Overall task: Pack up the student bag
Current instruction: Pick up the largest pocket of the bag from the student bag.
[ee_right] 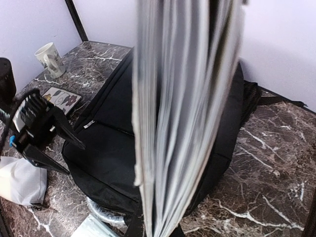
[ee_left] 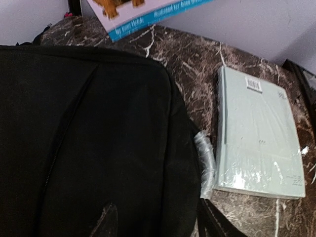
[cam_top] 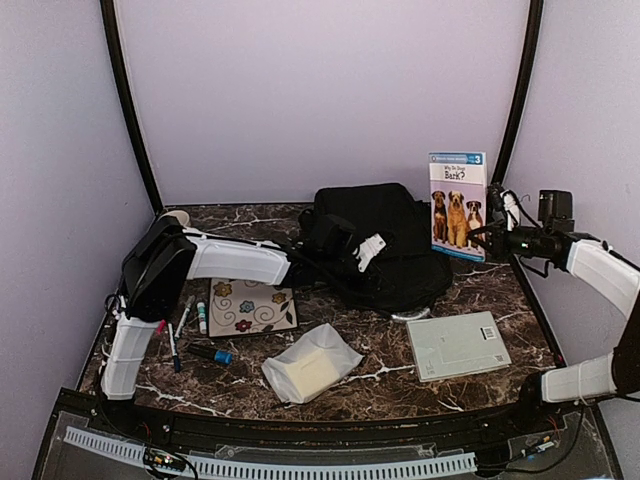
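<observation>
The black fabric (ee_left: 98, 128) by the bag's near edge lies under my left gripper's open fingers, so I'll next lower them onto it, toward the clear plastic roll.
The student bag (cam_top: 385, 250) lies flat at the back middle of the marble table, a black backpack with a pale loop (cam_top: 371, 249) on top. My left gripper (cam_top: 338, 245) hovers over its left part, open; in the left wrist view its fingertips (ee_left: 106, 222) stand wide apart above the black fabric (ee_left: 98, 128), holding nothing. My right gripper (cam_top: 492, 238) is shut on a thin dog book (cam_top: 458, 205), held upright to the right of the bag. In the right wrist view the book's page edges (ee_right: 182, 108) fill the middle, with the bag (ee_right: 108, 148) and the open left gripper (ee_right: 69, 155) behind.
A pale green wrapped book (cam_top: 457, 345) lies front right, with the bag's plastic-wrapped handle (ee_left: 205, 165) between it and the bag. A white packet (cam_top: 310, 362), a floral notebook (cam_top: 250, 305), several markers (cam_top: 185, 320) and a mug (ee_right: 49, 59) sit on the left.
</observation>
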`<state>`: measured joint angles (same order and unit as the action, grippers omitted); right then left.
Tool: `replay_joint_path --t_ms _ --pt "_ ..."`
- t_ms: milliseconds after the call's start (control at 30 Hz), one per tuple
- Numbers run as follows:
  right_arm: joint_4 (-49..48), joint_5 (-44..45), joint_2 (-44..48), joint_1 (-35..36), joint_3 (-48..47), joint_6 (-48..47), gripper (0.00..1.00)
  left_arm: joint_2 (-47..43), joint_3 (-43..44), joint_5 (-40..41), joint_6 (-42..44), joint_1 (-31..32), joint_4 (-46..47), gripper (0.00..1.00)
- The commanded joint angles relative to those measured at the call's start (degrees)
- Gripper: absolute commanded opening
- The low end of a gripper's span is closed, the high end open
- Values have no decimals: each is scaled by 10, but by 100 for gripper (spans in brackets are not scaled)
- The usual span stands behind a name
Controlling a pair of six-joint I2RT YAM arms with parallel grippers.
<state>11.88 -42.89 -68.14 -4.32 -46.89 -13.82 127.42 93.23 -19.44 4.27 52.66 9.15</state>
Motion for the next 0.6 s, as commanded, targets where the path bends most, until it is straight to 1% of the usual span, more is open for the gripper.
replay_joint_path --t_ms 0,133,200,333,567 --pt "-47 -5 21 -15 -2 13 0 27 70 85 86 23 -92 59" --pt "-54 -52 27 -30 1 33 0 77 150 130 99 27 -173 60" --pt "-55 -68 28 -32 2 35 0 91 173 134 114 29 -200 60" --pt "-55 -73 28 -32 2 35 0 98 181 105 145 33 -228 61" --pt "-52 -74 31 -32 2 30 0 118 200 167 188 52 -253 64"
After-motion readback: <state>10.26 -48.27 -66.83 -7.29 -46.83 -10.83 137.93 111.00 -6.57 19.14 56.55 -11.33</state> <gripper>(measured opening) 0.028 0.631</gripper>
